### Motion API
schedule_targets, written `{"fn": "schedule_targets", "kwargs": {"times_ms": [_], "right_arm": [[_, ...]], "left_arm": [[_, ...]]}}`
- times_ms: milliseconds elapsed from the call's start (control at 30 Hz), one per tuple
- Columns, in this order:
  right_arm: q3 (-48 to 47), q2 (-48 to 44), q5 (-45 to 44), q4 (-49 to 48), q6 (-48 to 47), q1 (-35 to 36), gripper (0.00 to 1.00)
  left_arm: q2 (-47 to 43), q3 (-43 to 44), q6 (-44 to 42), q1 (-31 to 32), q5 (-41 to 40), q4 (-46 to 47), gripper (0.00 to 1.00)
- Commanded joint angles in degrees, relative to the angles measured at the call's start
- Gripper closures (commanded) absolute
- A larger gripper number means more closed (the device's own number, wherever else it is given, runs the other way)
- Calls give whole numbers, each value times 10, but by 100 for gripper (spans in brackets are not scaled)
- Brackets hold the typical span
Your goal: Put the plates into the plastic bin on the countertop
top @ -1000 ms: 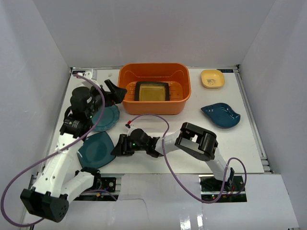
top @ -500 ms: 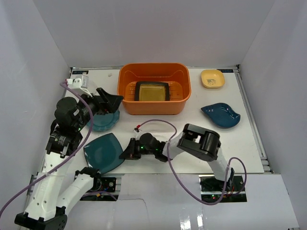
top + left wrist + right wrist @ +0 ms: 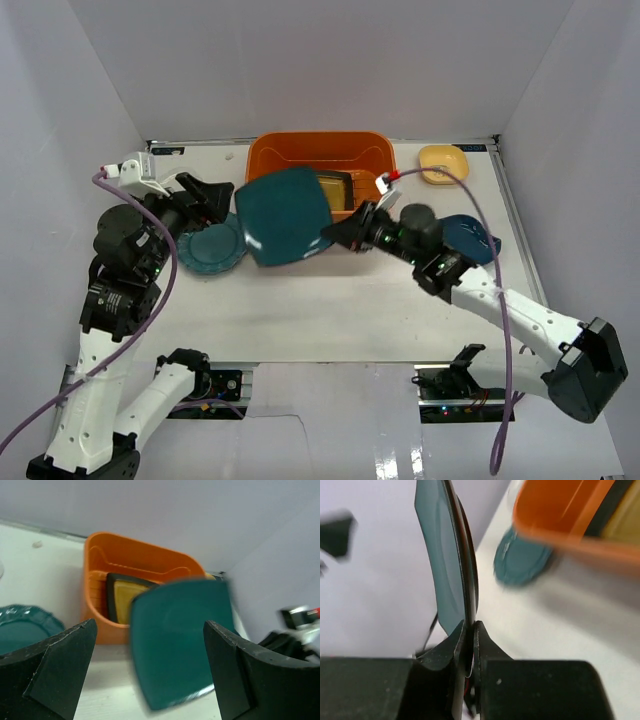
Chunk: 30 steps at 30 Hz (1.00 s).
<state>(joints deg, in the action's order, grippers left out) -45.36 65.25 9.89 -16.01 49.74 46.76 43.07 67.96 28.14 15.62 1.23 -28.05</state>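
Note:
The teal squarish plate (image 3: 284, 216) still hangs in front of the bin, so I will next move my right gripper outward, lower it over the mustard square plate (image 3: 345, 187) and release.
My right gripper (image 3: 335, 236) is shut on the edge of a teal squarish plate (image 3: 284, 216) and holds it in the air, tilted, in front of the orange plastic bin (image 3: 300, 148). The right wrist view shows that plate (image 3: 451, 560) edge-on between the jaws. The bin holds a black-rimmed mustard square plate (image 3: 345, 187). A teal scalloped round plate (image 3: 205, 250) lies on the countertop (image 3: 330, 310) at the left. My left gripper (image 3: 205, 195) is open and empty above it; the left wrist view shows the held plate (image 3: 182, 637) ahead of its fingers.
A small yellow plate (image 3: 443, 164) sits at the back right. Another teal plate (image 3: 480, 238) lies at the right, partly behind my right arm. White walls enclose the countertop on three sides.
My right gripper has lifted the teal squarish plate from the front left of the countertop and carried it up and back toward the bin. My left arm has risen and drawn back.

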Motion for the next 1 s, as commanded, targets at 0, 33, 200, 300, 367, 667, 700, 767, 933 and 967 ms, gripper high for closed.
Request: {"fn": "schedule_targets", "kwargs": {"times_ms": [0,33,200,300,367,667,700,767,933,967], "right_arm": [[-96,-13,52,-10,-35,-103,92],[-110,-1,64,-12,-32,-126,92],[-255,138,111,9,-38,-207,92],[-337,216,101,48,-60,-213,92],[-356,255,84,55,-61,-214,92],[-366,332,58,65,-71,-223,92],[-361,337,61,65,-72,-223,92],[-343,346,59,64,-76,-223,92],[-314,360,48,66,-79,-224,92],[-309,363,45,68,-80,-226,90]], "left_arm": [[26,-29,21,2,-88,-35,2],[34,-38,29,2,-93,-38,2],[65,-154,93,-1,-112,14,2],[80,-214,151,-17,-113,28,2],[91,-244,173,-47,-109,37,6],[110,-343,247,-204,-105,24,8],[118,-351,249,-204,-106,27,7],[139,-371,263,-224,-87,43,5],[178,-410,276,-245,-72,104,2],[189,-416,279,-247,-65,119,2]]}}
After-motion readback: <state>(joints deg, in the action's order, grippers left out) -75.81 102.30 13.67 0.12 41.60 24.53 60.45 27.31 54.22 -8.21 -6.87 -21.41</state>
